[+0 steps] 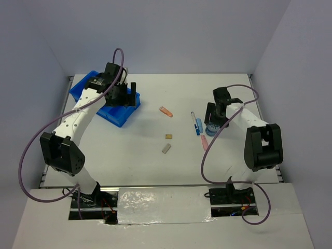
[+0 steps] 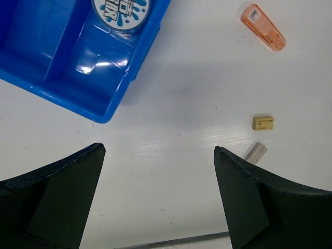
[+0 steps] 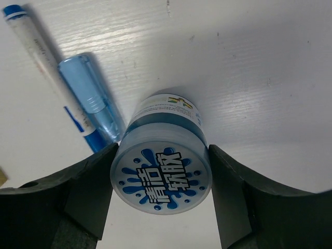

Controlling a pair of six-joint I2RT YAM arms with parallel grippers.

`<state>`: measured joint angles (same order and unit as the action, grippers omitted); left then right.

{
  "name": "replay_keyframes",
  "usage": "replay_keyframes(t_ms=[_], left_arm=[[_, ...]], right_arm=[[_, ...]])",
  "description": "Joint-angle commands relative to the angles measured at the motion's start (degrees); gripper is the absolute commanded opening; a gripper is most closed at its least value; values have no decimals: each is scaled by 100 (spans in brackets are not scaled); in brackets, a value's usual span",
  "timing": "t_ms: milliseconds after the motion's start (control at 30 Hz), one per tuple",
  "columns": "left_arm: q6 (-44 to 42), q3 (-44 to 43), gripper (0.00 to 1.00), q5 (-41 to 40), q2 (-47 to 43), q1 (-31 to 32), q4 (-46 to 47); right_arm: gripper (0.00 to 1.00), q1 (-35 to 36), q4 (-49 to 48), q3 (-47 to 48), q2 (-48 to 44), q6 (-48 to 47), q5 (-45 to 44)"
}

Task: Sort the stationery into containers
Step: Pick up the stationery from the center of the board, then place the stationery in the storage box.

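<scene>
I should raise my right gripper, move left in the top view and release into its compartment's empty near end, as a matching tub sits in the tray.
The blue divided tray lies at the far left; it also shows in the left wrist view, with one blue tub with a patterned white top in a compartment. My left gripper is open and empty over bare table beside the tray's corner. My right gripper is shut on the second blue tub, with a finger pressed on each side. The white-and-blue pen and a clear blue highlighter lie just left of it. The right gripper also shows in the top view.
On the table between the arms lie an orange stick, a tan cube, a grey block and a pink stick. The orange stick, cube and block also show in the left wrist view.
</scene>
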<state>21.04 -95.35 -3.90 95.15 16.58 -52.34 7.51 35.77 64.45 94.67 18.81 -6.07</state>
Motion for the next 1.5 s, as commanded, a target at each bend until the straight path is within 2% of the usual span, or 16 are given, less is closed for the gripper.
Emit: replay_keyframes(t_ms=[0, 100, 167, 200, 300, 333, 433, 467, 600, 767, 967, 1033, 1133, 1267, 1467], left_arm=[[-100, -212, 99, 153, -322, 179, 74], [83, -343, 99, 109, -366, 258, 92], [364, -501, 99, -406, -479, 258, -21], [801, -546, 99, -679, -541, 249, -101], [1768, -590, 99, -1514, -971, 118, -409], [1981, -442, 99, -1569, -1129, -83, -426], [2448, -125, 99, -1614, -1806, -574, -269], [2449, -107, 99, -1614, -2034, -690, -216], [2081, -255, 99, -1438, -2177, -1121, -118], [1712, -195, 99, -1438, -2264, -1174, -119], [1448, 148, 99, -1482, -2431, -1201, -110], [1394, 219, 99, -1491, -2440, -1236, -101], [1315, 254, 99, -1403, -2414, -1332, -93], [1263, 263, 99, -1306, -2370, -1394, -84], [1245, 272, 99, -1192, -2326, -1420, -57]], right_arm=[[36, 320, -71, 331, -747, -70, -61], [36, 900, 176, 928, -723, -193, 263], [36, 1427, 89, 1384, -574, -237, 605], [36, 1568, 19, 1534, -320, -202, 1181], [35, 2025, -394, 2246, 364, 245, 1765], [35, 2148, -491, 2474, 568, 368, 1984], [35, 2606, -764, 3563, 1473, 825, 1926], [35, 2807, -921, 4097, 1684, 1018, 1907], [36, 3230, -1388, 5225, 2827, 1599, 1829], [36, 3591, -1766, 6386, 3636, 1881, 1486], [35, 3688, -2232, 6352, 3558, 1986, 1415], [36, 3679, -2180, 6501, 3689, 1943, 1459], [36, 3696, -1872, 7238, 4111, 1925, 1485], [39, 3705, -2109, 7196, 4269, 1943, 1380], [41, 3723, -1898, 7522, 4665, 1749, 1502]])
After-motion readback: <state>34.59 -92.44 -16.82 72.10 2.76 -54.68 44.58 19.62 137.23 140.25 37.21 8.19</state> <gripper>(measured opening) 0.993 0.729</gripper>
